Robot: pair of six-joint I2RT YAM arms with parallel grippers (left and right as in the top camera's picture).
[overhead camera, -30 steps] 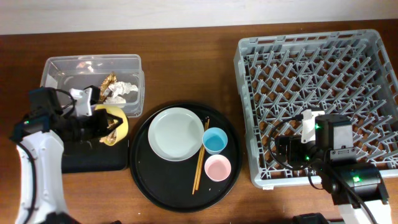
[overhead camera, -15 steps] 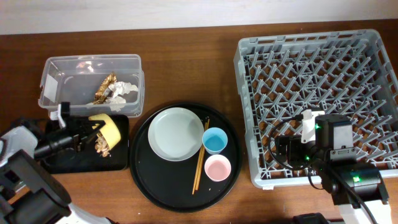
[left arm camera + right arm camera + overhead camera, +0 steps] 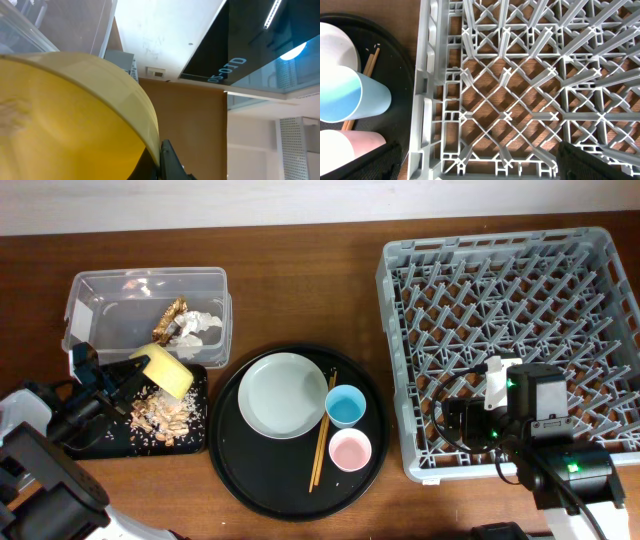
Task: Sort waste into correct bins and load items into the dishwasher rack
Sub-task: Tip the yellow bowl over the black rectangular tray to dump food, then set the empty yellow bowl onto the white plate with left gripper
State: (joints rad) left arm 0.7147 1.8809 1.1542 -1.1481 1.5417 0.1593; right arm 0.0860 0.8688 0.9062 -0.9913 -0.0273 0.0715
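Observation:
Next, my left gripper swings and tilts downward to the right in the overhead view, then lowers to release the bowl (image 3: 165, 368) onto the empty grey-green plate (image 3: 282, 395).
My left gripper (image 3: 128, 380) is shut on the rim of the small yellow bowl (image 3: 165, 368), which is tipped on its side over the shallow black tray (image 3: 192, 442). In the left wrist view the bowl (image 3: 65, 115) fills the lower left of the frame, its rim pinched in the jaws (image 3: 161, 159). Brownish food scraps (image 3: 160, 415) lie on that tray. The clear tub (image 3: 100, 290) holds white tissue (image 3: 198, 325) and the gold wrapper (image 3: 172, 316). My right gripper (image 3: 455, 425) is open and empty over the grey rack's (image 3: 395, 270) front-left corner (image 3: 480, 160).
A large round black tray (image 3: 260, 475) holds the grey-green plate (image 3: 283, 395), blue cup (image 3: 346, 406), pink cup (image 3: 350, 450) and chopsticks (image 3: 320, 435). The blue cup (image 3: 345, 97) and pink cup (image 3: 350, 142) also show in the right wrist view.
My left gripper has swung left and tipped the yellow bowl over; the scraps that were in it now lie on the shallow black tray. The right arm has not moved.

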